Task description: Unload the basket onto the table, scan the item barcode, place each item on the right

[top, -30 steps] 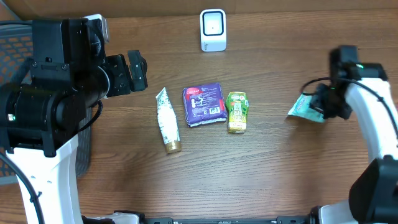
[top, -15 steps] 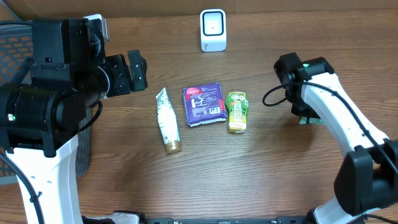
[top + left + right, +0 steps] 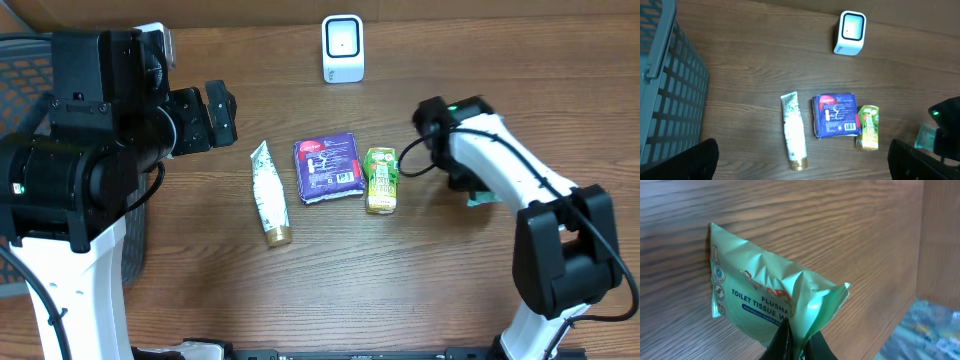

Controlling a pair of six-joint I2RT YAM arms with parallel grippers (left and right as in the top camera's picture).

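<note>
The wood (image 3: pixel 416 196) beside the yellow-green carton is bare, so next my right gripper should go to the left in the overhead view and let go of the pack there.
My right gripper (image 3: pixel 796 342) is shut on a pinched edge of a green flushable toilet tissue pack (image 3: pixel 760 295), which hangs just above the wooden table. From overhead only a corner of the pack (image 3: pixel 484 198) shows under the right arm, to the right of the items in the middle. The white barcode scanner (image 3: pixel 342 48) stands at the back centre, also in the left wrist view as the scanner (image 3: pixel 850 32). My left gripper (image 3: pixel 215 115) hovers high at the left, open and holding nothing, its dark fingertips (image 3: pixel 702 161) at the frame's lower corners.
In a row mid-table lie a white tube with a gold cap (image 3: pixel 269 192), a purple pack (image 3: pixel 330 167) and a yellow-green carton (image 3: pixel 381 180). A grey basket (image 3: pixel 665 85) stands on the table at its left side.
The right arm has swung left from the table's far right toward the row of items, carrying the green pack with it. The left arm has stayed still.
</note>
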